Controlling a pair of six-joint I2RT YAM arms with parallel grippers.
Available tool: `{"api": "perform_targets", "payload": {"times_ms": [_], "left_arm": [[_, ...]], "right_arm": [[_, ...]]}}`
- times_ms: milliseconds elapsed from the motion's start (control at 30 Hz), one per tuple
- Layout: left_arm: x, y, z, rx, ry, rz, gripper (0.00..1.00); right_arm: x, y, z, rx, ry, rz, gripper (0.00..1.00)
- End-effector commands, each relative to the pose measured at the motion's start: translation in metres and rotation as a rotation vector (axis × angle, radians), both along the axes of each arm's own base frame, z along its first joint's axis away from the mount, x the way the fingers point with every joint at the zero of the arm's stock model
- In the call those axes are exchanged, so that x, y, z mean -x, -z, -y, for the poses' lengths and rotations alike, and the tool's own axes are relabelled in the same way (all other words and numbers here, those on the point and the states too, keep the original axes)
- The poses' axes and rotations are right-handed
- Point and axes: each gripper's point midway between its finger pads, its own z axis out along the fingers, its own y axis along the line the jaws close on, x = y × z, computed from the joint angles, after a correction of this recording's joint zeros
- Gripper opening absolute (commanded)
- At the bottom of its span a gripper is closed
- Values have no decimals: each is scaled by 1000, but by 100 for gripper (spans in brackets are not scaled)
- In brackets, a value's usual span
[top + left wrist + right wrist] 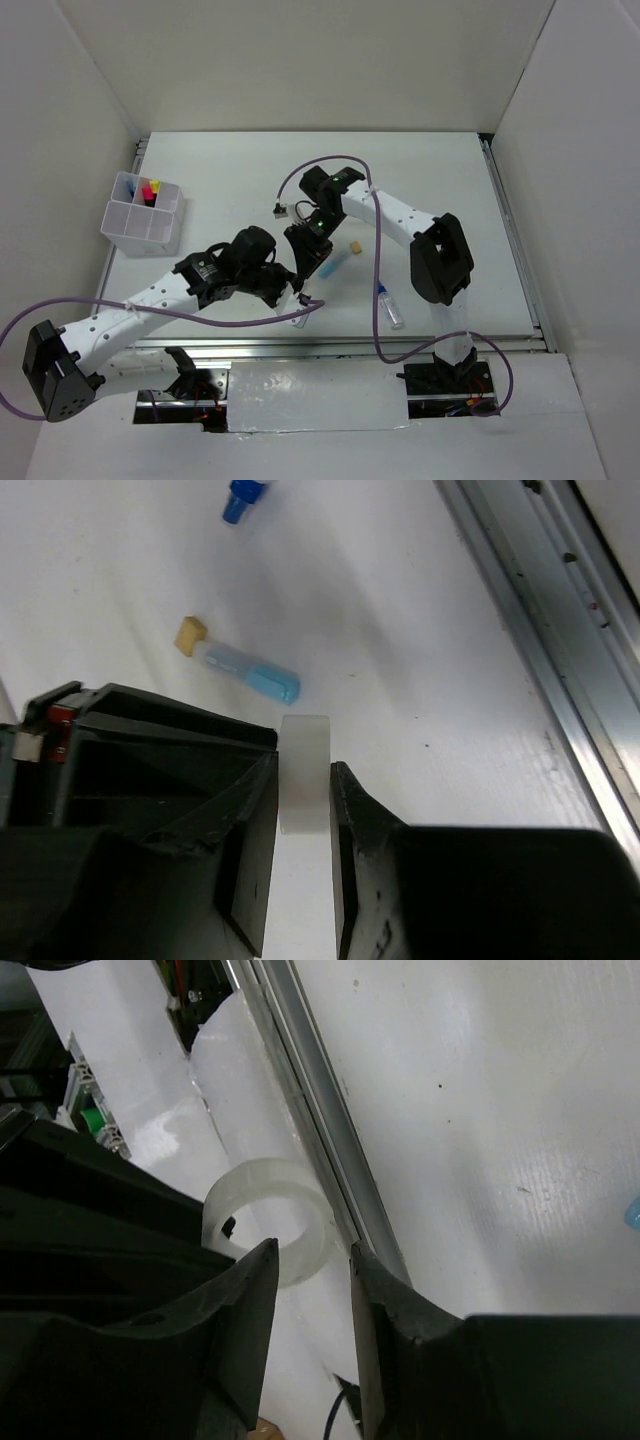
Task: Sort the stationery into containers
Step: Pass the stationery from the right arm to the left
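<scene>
My left gripper will next swing outward over the organizer section [171, 197] beside the yellow-capped highlighter to let go of the ring, because the organizer is to its left in the top view.
My left gripper [305, 762] is shut on the clear tape ring [304, 745], which sits edge-on between its fingers. In the top view the left gripper [292, 303] holds the ring [298, 317] raised near the table's front edge. My right gripper [311, 1246] is open and empty; the ring [268, 1215] lies just past its fingertips, not touching them. In the top view the right gripper [304, 266] hangs close behind the left one. The light-blue marker [333, 264] lies beside it. The blue-capped bottle [389, 306] lies to the right. The white organizer box [128, 232] stands at far left.
Pink- and yellow-capped highlighters [150, 190] stand in a back compartment of the organizer. A small tan piece [353, 247] lies by the marker's end. A metal rail [330, 1150] runs along the table's front edge. A purple cable [378, 290] hangs across the right arm.
</scene>
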Motion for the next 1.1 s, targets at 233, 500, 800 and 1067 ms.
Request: {"api": "perform_targets", "payload": {"times_ms": [233, 500, 800, 1067], "left_arm": [[35, 7, -5, 4, 24, -90, 0], [52, 11, -2, 16, 13, -135, 0], [31, -15, 19, 159, -238, -256, 0], [-68, -37, -5, 351, -848, -589, 0]], "right_arm": [[-17, -54, 11, -95, 32, 90, 54], [-60, -84, 49, -106, 149, 188, 54], [-110, -102, 150, -73, 460, 359, 54], [-116, -91, 231, 19, 690, 435, 54]]}}
